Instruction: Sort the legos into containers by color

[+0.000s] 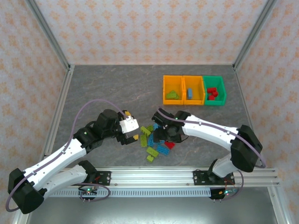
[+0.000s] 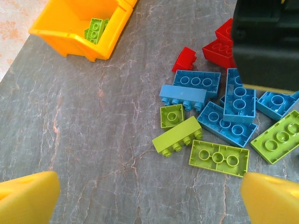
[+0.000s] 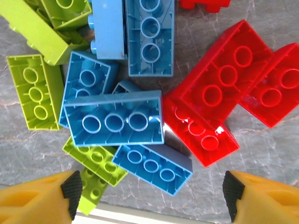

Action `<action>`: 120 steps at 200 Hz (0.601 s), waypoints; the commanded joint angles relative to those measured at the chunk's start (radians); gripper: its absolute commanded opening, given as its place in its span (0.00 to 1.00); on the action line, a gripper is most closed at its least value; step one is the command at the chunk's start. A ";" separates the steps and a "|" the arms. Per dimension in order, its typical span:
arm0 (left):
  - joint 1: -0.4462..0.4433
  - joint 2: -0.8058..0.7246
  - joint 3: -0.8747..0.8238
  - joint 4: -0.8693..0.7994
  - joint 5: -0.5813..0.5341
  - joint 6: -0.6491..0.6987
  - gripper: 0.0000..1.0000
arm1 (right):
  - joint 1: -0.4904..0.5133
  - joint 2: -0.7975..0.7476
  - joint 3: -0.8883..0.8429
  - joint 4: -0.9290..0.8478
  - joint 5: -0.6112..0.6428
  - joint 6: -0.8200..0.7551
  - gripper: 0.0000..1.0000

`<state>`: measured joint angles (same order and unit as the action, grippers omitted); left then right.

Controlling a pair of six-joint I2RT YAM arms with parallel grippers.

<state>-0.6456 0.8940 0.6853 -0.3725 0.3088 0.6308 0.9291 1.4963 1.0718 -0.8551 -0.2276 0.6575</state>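
The crosswise blue brick lies below my right gripper on the lime bricks' side, so next I will lower my right gripper toward the lime bricks and onto that blue brick.
The legos (image 1: 156, 140) lie in a loose pile of lime, blue and red bricks near the table's front middle. Of the three containers at the back right, the left orange bin (image 1: 165, 91) holds lime pieces, the middle orange bin (image 1: 185, 79) a blue one, and the green bin (image 1: 222, 91) red ones. My left gripper (image 1: 134, 127) stands open just left of the pile, its yellow fingers (image 2: 28, 198) wide over bare table short of a lime brick (image 2: 177, 136). My right gripper (image 3: 152, 200) hovers open over the pile, a blue brick (image 3: 152, 162) just ahead of its gap and red bricks (image 3: 219, 84) to the right.
An aluminium rail (image 1: 187, 175) runs along the near edge, close in front of the pile. Metal frame posts (image 1: 49, 35) and patterned walls bound the table. In the left wrist view the right gripper's black body (image 2: 268, 42) hangs over the pile's far right side.
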 commanded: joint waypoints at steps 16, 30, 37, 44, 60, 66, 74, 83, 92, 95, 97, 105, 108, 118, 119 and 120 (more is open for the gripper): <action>0.009 0.005 0.005 -0.036 0.053 0.037 1.00 | 0.009 0.063 0.027 0.064 0.018 0.017 0.85; 0.008 0.011 0.009 -0.050 0.067 0.051 1.00 | 0.011 0.089 0.035 0.073 0.003 0.015 0.85; 0.009 0.014 0.012 -0.063 0.073 0.066 1.00 | 0.012 0.100 0.037 0.080 -0.003 0.017 0.84; 0.009 0.015 0.014 -0.074 0.074 0.079 1.00 | 0.014 0.111 0.038 0.085 -0.003 0.020 0.84; 0.009 0.012 0.014 -0.087 0.075 0.091 1.00 | 0.017 0.135 0.047 0.093 -0.003 0.018 0.84; 0.009 0.011 0.013 -0.088 0.075 0.093 1.00 | 0.019 0.146 0.054 0.093 -0.003 0.017 0.84; 0.008 0.008 0.009 -0.088 0.073 0.097 1.00 | 0.022 0.158 0.061 0.093 -0.003 0.016 0.84; 0.009 0.007 0.010 -0.089 0.072 0.100 1.00 | 0.025 0.167 0.071 0.093 -0.005 0.014 0.84; 0.009 0.006 0.009 -0.090 0.072 0.101 1.00 | 0.031 0.179 0.078 0.096 -0.009 0.013 0.84; 0.009 0.006 0.009 -0.089 0.072 0.101 1.00 | 0.032 0.181 0.080 0.097 -0.011 0.012 0.84; 0.009 0.006 0.009 -0.090 0.073 0.101 1.00 | 0.034 0.183 0.081 0.097 -0.012 0.012 0.84; 0.009 0.006 0.009 -0.089 0.074 0.101 1.00 | 0.038 0.189 0.084 0.099 -0.010 0.011 0.85; 0.009 0.007 0.009 -0.090 0.074 0.102 1.00 | 0.039 0.191 0.084 0.099 -0.009 0.010 0.85; 0.009 0.006 0.009 -0.089 0.073 0.101 1.00 | 0.042 0.202 0.084 0.100 -0.006 0.010 0.85; 0.009 0.006 0.009 -0.089 0.073 0.102 1.00 | 0.042 0.202 0.084 0.099 -0.005 0.011 0.85; 0.009 0.006 0.010 -0.090 0.073 0.101 1.00 | 0.042 0.203 0.084 0.099 -0.005 0.010 0.85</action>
<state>-0.6456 0.9070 0.6853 -0.4381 0.3637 0.7094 0.9581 1.6775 1.1305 -0.7574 -0.2447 0.6617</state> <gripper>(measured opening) 0.998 0.847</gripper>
